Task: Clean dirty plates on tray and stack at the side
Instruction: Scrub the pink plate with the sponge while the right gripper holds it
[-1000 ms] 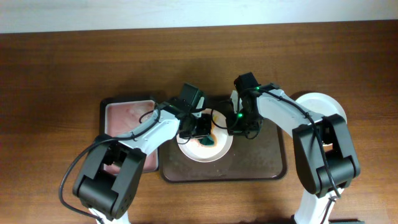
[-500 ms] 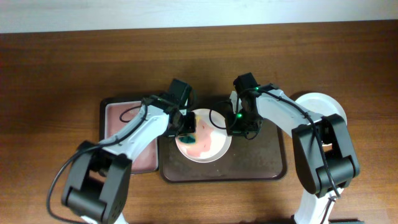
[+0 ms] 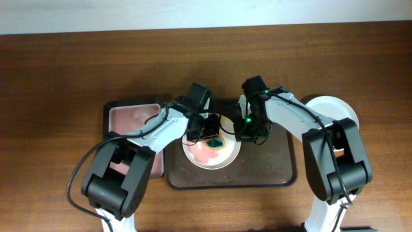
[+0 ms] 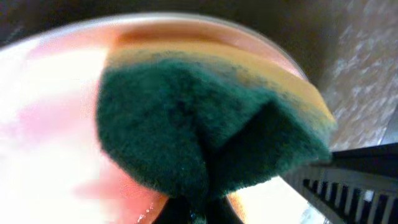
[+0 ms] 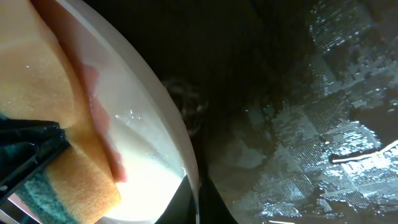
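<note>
The pink-stained shallow tray is empty, so my left gripper should next lift off the plate, go left in the overhead view and release the sponge [image 3: 215,141] down there.
A white plate [image 3: 212,154] smeared pink lies on the dark tray [image 3: 277,169]. My left gripper [image 3: 212,134] is shut on a green and yellow sponge [image 3: 215,141], pressed on the plate's upper middle; the sponge fills the left wrist view [image 4: 205,137]. My right gripper [image 3: 241,131] is shut on the plate's right rim [image 5: 186,155], one finger each side. In the right wrist view the sponge's yellow side [image 5: 56,124] lies on the plate at left. A clean white plate [image 3: 331,111] lies on the table to the right of the tray.
A pink-stained shallow tray [image 3: 129,119] sits left of the dark tray, partly under my left arm. The wet tray floor [image 5: 311,112] shows right of the plate. Brown table all round.
My left gripper swept the sponge from the plate's centre to its left side, then back right to the upper middle. The right gripper held the rim still.
</note>
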Motion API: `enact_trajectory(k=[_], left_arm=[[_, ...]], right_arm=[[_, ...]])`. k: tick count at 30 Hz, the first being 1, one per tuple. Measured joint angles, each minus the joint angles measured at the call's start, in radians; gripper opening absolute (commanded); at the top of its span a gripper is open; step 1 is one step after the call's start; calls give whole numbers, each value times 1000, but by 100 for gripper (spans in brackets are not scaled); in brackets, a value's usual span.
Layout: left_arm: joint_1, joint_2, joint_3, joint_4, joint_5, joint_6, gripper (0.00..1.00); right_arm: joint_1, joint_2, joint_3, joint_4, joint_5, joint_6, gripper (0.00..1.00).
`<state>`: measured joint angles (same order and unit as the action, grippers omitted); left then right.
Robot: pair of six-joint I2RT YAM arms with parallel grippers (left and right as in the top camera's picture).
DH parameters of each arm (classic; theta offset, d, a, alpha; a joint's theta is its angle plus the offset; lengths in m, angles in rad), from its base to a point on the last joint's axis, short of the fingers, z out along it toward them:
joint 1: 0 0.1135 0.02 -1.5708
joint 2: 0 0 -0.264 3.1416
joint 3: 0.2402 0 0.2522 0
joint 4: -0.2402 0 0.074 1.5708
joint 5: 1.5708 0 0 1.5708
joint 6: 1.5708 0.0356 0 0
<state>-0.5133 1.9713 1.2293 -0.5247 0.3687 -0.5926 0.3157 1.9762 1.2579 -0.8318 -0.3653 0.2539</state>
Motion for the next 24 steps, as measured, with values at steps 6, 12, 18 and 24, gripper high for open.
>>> enact_trajectory(k=[6,12,18,24], left_arm=[[6,2,27,-229,-4,-3,0],[102,-53,24,-278,-43,37,0],[42,-124,22,-204,-74,33,0],[-66,-124,22,-190,-164,-94,0]], right_arm=[[2,0,-4,-9,-17,-11,4],[3,0,-4,0,-18,-16,4],[3,0,-4,14,-18,42,4],[2,0,-4,10,-23,108,4]])
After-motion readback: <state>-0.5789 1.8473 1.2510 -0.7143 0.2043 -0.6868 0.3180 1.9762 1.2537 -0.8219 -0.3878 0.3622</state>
